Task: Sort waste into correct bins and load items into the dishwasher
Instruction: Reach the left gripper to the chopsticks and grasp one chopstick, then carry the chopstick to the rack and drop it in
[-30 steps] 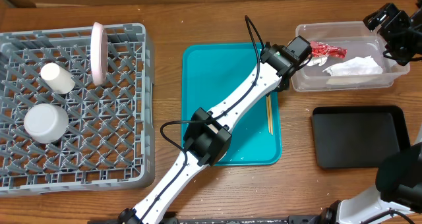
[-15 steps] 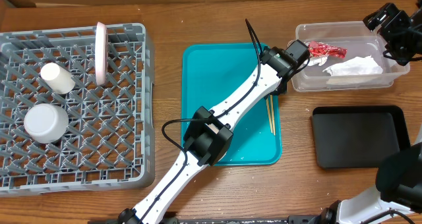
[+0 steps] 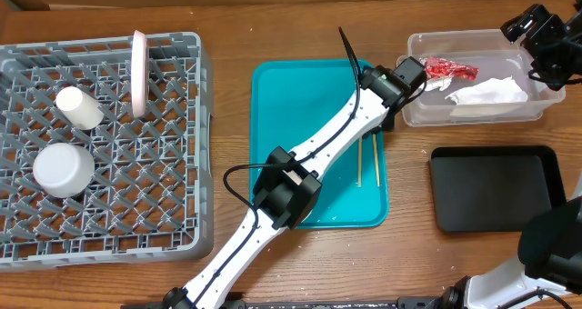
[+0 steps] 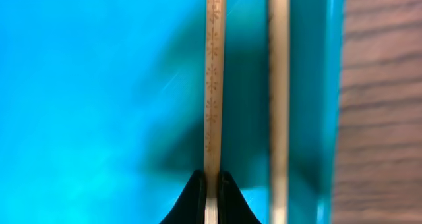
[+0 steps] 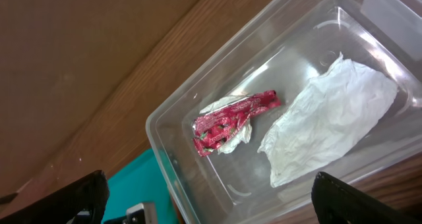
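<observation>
My left gripper should next lift left in the overhead view, then lower and release the chopstick inside the rack's edge nearest the tray (image 3: 189, 100), free of dishes.
Two wooden chopsticks lie at the right side of the teal tray (image 3: 291, 164). My left gripper (image 3: 371, 127) is shut on the middle of the left chopstick (image 3: 359, 159), seen in the left wrist view (image 4: 212, 85) between the black jaws (image 4: 211, 197). The second chopstick (image 4: 278, 85) lies parallel beside it near the tray's right rim (image 3: 375, 159). My right gripper (image 3: 546, 38) is open and empty above the far right of the clear bin (image 3: 473, 118); its fingers (image 5: 217, 204) frame the bin.
The clear bin holds a red wrapper (image 5: 231, 122) and white crumpled tissue (image 5: 330, 122). A black tray (image 3: 496, 186) lies at the front right. The grey dish rack (image 3: 100, 245) at left holds a pink plate (image 3: 139, 73) and two white cups (image 3: 79, 107).
The two chopsticks lay together; now the held one has shifted left, apart from the other. The right arm has not moved.
</observation>
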Available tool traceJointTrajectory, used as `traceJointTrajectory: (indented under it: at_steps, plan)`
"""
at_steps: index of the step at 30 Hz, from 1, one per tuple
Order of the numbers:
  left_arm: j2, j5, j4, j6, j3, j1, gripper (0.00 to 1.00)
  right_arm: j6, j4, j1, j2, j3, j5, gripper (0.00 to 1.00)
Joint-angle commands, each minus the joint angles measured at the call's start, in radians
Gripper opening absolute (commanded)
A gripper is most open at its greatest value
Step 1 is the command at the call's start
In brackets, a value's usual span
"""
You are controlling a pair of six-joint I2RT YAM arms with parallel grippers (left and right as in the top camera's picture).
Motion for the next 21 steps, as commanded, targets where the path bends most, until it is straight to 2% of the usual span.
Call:
traceJointTrajectory:
  at_steps: [1, 8, 14, 17, 21]
  plan:
    - [-0.057, 0.001, -0.04, 0.142, 0.107, 0.024, 0.04, 0.002, 0.002, -0.002, -0.016, 0.025, -0.003, 1.0]
    - [-0.224, -0.023, -0.166, 0.428, 0.281, 0.12, 0.04, 0.002, 0.002, -0.002, -0.016, 0.025, -0.003, 1.0]
    - [-0.346, -0.032, -0.32, 0.488, 0.289, 0.303, 0.04, 0.002, 0.002, -0.002, -0.016, 0.025, -0.003, 1.0]
    - [-0.369, 0.007, -0.325, 0.552, 0.271, 0.407, 0.04, 0.002, 0.002, -0.002, -0.016, 0.025, -0.003, 1.0]
    - [-0.369, 0.008, -0.325, 0.555, 0.25, 0.553, 0.04, 0.002, 0.002, -0.002, -0.016, 0.025, -0.003, 1.0]
